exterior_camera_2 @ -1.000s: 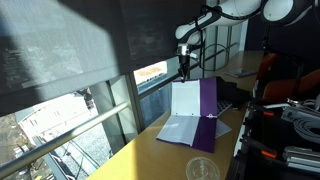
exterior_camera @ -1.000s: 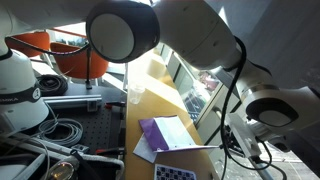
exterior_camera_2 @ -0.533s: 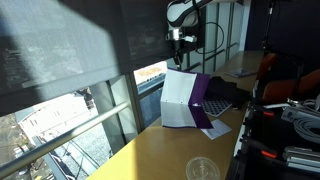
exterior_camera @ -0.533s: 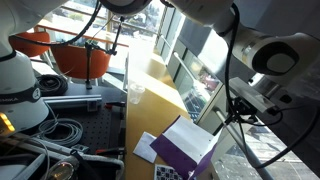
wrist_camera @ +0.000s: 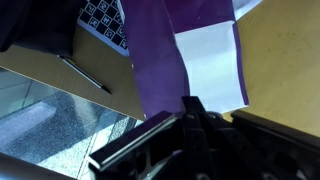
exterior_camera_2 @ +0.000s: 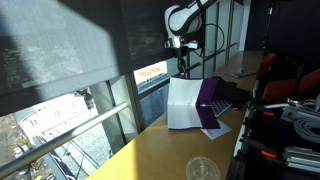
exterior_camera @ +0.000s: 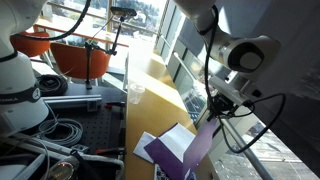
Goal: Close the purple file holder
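My gripper moves toward the clear cup next and releases the purple cover over the white sheet (exterior_camera: pixel 176 138) (wrist_camera: pixel 211 66), since that sheet lies on the gripper's cup side.
The purple folder (exterior_camera: pixel 172 152) lies on the wooden table (exterior_camera: pixel 150 105) with its cover flap lifted and tilted over the white sheets inside. In an exterior view its pale inner side (exterior_camera_2: pixel 183 105) faces the camera and purple shows beside it. My gripper (exterior_camera: pixel 208 108) sits at the flap's top edge, also seen in an exterior view (exterior_camera_2: pixel 182 70). In the wrist view the folder (wrist_camera: pixel 155 60) and a white sheet (wrist_camera: pixel 208 65) fill the frame above the gripper (wrist_camera: pixel 190 104), whose fingers are closed together on the flap's edge.
A clear plastic cup (exterior_camera_2: pixel 200 168) stands on the table near its front end. A checkerboard card (wrist_camera: pixel 103 20) and a thin pen (wrist_camera: pixel 84 74) lie beside the folder. Window glass runs along one table edge; cables and equipment (exterior_camera: pixel 40 120) border the other side.
The cover flap has swung up toward upright over the folder's base. The gripper moved with it and the arm shifted position.
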`<state>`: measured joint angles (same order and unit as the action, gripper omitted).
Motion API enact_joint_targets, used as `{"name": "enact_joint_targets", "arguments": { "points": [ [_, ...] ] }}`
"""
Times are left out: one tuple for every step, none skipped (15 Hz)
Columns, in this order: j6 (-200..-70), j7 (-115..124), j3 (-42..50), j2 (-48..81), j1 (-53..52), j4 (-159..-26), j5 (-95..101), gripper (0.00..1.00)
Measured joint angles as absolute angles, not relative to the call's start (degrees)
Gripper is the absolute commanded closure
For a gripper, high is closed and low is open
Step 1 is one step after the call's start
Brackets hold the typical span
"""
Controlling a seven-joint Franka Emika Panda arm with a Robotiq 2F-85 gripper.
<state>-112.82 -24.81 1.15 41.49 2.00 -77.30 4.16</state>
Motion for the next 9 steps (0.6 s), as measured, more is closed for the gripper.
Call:
{"name": "enact_joint_targets", "arguments": {
  "points": [
    [-113.6,-24.8,0.8,40.6,1.9,-79.4,4.6,1.0],
    [-114.2,-24.8,0.5,39.7,1.9,-81.4,5.1,1.0],
    [-114.7,-24.7,0.1,39.0,1.8,-83.1,5.3,1.0],
    [-115.0,-24.7,-0.2,38.3,1.8,-84.5,5.4,1.0],
    [-115.3,-24.7,-0.6,37.8,1.8,-85.6,5.4,1.0],
    [-115.8,-24.7,-0.9,37.3,1.7,-86.6,5.4,1.0],
    [-116.3,-24.7,-1.2,36.9,1.6,-87.2,5.4,1.0],
    [-116.7,-24.7,-1.3,36.5,1.4,-87.7,5.4,1.0],
    [-117.2,-24.6,-1.3,36.4,1.2,-87.8,5.5,1.0]
  ]
}}
